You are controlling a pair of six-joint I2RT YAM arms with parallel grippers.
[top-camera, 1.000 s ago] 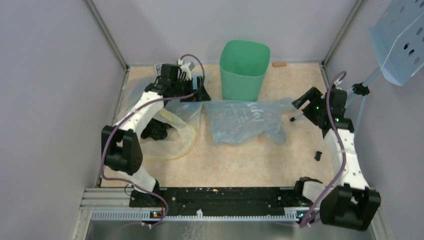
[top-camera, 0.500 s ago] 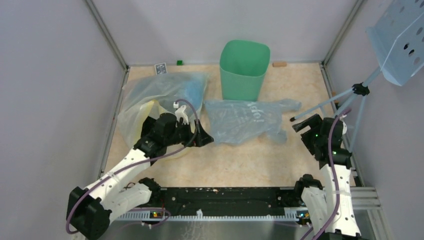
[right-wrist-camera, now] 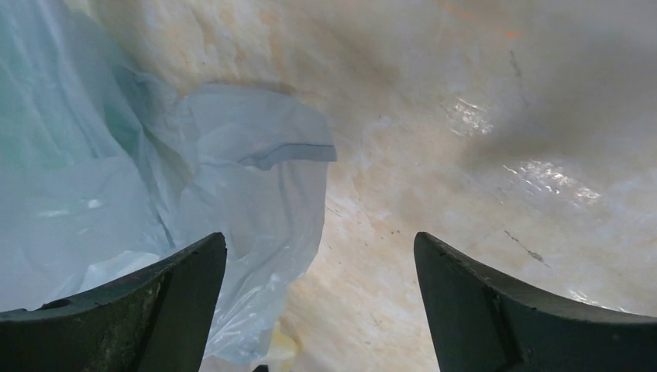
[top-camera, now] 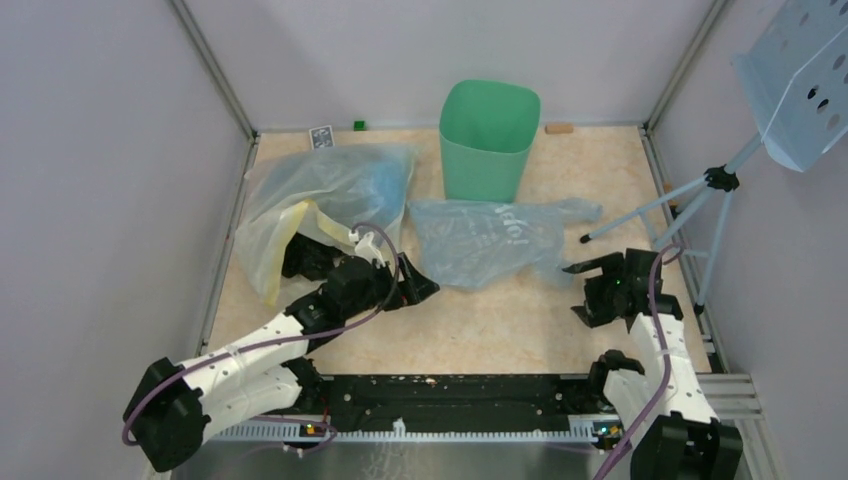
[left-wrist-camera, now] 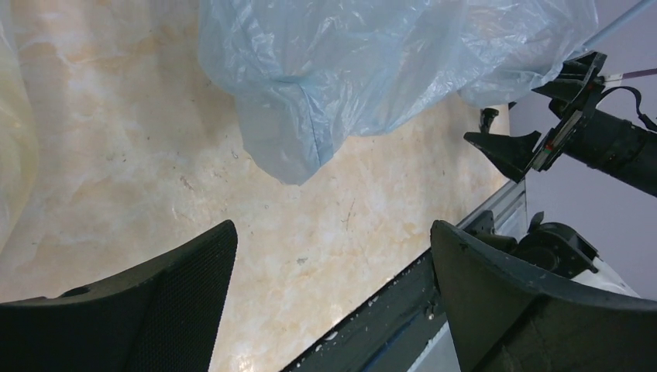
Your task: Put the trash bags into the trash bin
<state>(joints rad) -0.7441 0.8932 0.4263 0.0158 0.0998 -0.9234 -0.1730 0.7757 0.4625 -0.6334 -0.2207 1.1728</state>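
Note:
The bag's near corner [top-camera: 446, 282] [left-wrist-camera: 297, 164] pokes out ahead of my open fingers over bare floor, so my left gripper will next go down toward that corner and close on it.
The light-blue trash bag [top-camera: 495, 240] lies flat and crinkled on the floor in front of the mint-green trash bin [top-camera: 488, 140], which stands upright at the back. My left gripper [top-camera: 418, 288] hovers open just off the bag's near-left corner, touching nothing. In the left wrist view the bag [left-wrist-camera: 349, 70] lies beyond the open left gripper [left-wrist-camera: 333, 232]. My right gripper [top-camera: 578, 292] is open near the bag's right end. The right wrist view shows the bag's edge [right-wrist-camera: 232, 186] by the left finger of the open right gripper [right-wrist-camera: 319, 239], with bare floor between the fingers.
A bigger clear bag with a yellow tint [top-camera: 320, 195] lies at the left over a dark object [top-camera: 305, 258]. A tripod [top-camera: 690, 195] carrying a perforated blue panel [top-camera: 800, 70] stands at the right. A card [top-camera: 320, 135], a green cube [top-camera: 358, 125] and a small brown piece [top-camera: 560, 127] sit along the back wall.
Both arms have drawn back toward the near edge. The left gripper came from beside the bin to the bag's near-left corner. The right gripper dropped lower and opened wider.

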